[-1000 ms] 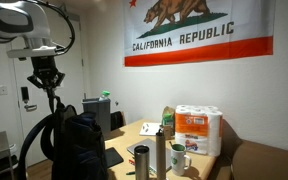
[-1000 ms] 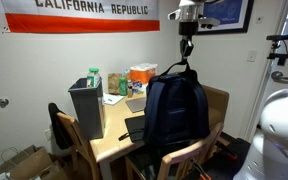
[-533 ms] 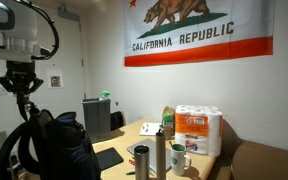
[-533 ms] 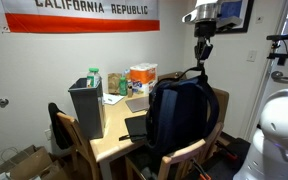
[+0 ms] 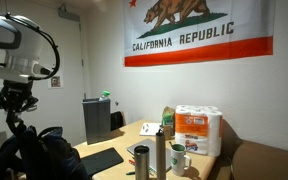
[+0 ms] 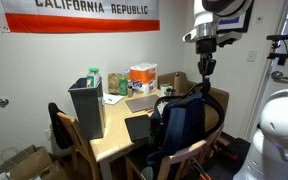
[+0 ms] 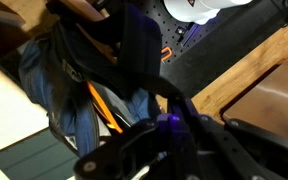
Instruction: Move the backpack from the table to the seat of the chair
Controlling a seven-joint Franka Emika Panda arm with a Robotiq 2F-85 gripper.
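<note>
The black backpack [image 6: 184,125] still hangs by its top loop handle, so next I should lower my gripper toward the seat of the wooden chair below and let go of the handle there.
My gripper [image 6: 206,72] is shut on the top loop handle of the black backpack [image 6: 184,125] and holds it hanging. In an exterior view the backpack is off the tan table [image 6: 112,143], down beside its edge and behind a wooden chair back [image 6: 218,103]; the seat is partly hidden behind it. In an exterior view the gripper [image 5: 14,102] is at the far left with the backpack [image 5: 39,155] below it. In the wrist view the gripper [image 7: 169,125] is a dark shape over the backpack [image 7: 94,60]; its straps hang loose.
On the table stand a dark grey box [image 6: 87,106], a paper-towel pack [image 5: 197,130], a flat dark tablet [image 6: 136,127] and mugs and a bottle [image 5: 161,155]. The wooden chair [image 6: 189,155] stands at the table's near side. A white robot body [image 6: 279,130] is at the right.
The gripper has carried the backpack a little sideways and lowered it; the bag now hangs lower, over the chair's seat.
</note>
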